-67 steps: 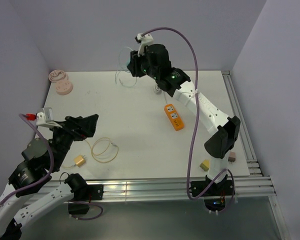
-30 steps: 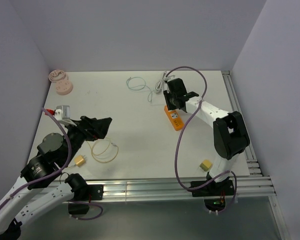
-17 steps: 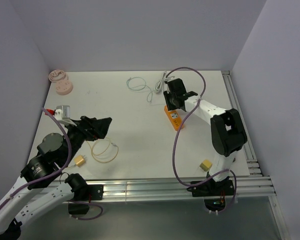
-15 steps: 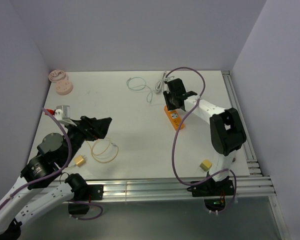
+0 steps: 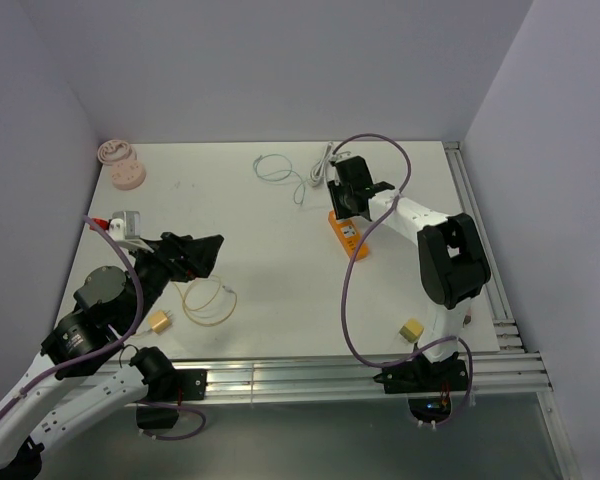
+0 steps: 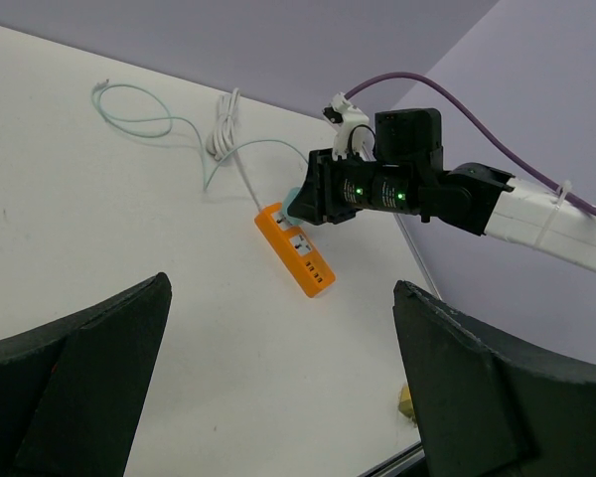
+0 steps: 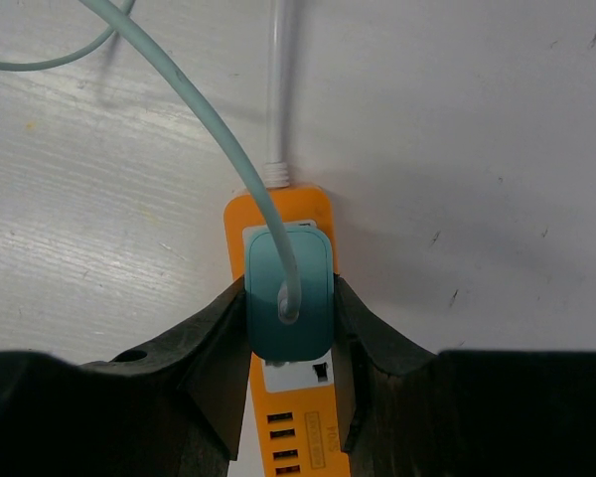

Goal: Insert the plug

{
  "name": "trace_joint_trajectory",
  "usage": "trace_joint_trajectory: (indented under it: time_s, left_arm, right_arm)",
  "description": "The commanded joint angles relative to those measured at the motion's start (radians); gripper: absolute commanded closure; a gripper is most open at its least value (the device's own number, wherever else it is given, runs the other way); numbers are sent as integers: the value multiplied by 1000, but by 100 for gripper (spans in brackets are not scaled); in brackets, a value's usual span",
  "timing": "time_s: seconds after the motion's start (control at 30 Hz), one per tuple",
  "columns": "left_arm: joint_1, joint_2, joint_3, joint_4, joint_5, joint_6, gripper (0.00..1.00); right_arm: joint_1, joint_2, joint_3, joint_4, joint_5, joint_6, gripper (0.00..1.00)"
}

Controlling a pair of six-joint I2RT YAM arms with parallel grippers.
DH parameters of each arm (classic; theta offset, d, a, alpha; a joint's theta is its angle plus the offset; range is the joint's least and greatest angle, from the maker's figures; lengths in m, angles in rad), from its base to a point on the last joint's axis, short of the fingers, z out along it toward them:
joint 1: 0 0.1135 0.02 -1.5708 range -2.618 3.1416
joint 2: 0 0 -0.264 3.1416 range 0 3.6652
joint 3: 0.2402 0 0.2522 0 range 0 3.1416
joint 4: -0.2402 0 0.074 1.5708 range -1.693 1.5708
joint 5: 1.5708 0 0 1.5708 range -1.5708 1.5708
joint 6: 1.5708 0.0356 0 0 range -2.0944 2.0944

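The right gripper lowers the teal plug onto the orange power strip's far socket next and releases it there. That socket lies directly below the gripper.
An orange power strip lies on the white table right of centre; it also shows in the right wrist view and the left wrist view. My right gripper is shut on a teal plug that sits on the strip's far socket, with its pale cable running off to the upper left. In the top view the right gripper hovers over the strip's far end. My left gripper is open and empty above the table's left side.
A yellow adapter with a looped yellow cable lies near the left arm. A pink round extension reel sits at the far left corner. A small yellow block lies at the front right. The strip's white cord runs toward the back wall.
The right arm came down from high at the back to the power strip with the teal plug, and its cable now lies on the table. The left gripper shifted slightly right.
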Motion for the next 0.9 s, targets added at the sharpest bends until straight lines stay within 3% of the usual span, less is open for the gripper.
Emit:
trace_joint_trajectory:
  time_s: [0.0, 0.47, 0.87]
  left_arm:
    - [-2, -7, 28, 21, -6, 17, 1]
    - [-2, -20, 34, 4, -9, 17, 1]
    - [-3, -22, 3, 24, 5, 4, 1]
  right_arm:
    - [-11, 16, 43, 34, 19, -11, 100]
    - [-30, 57, 52, 20, 31, -13, 100]
    - [-28, 82, 42, -189, 39, 78, 100]
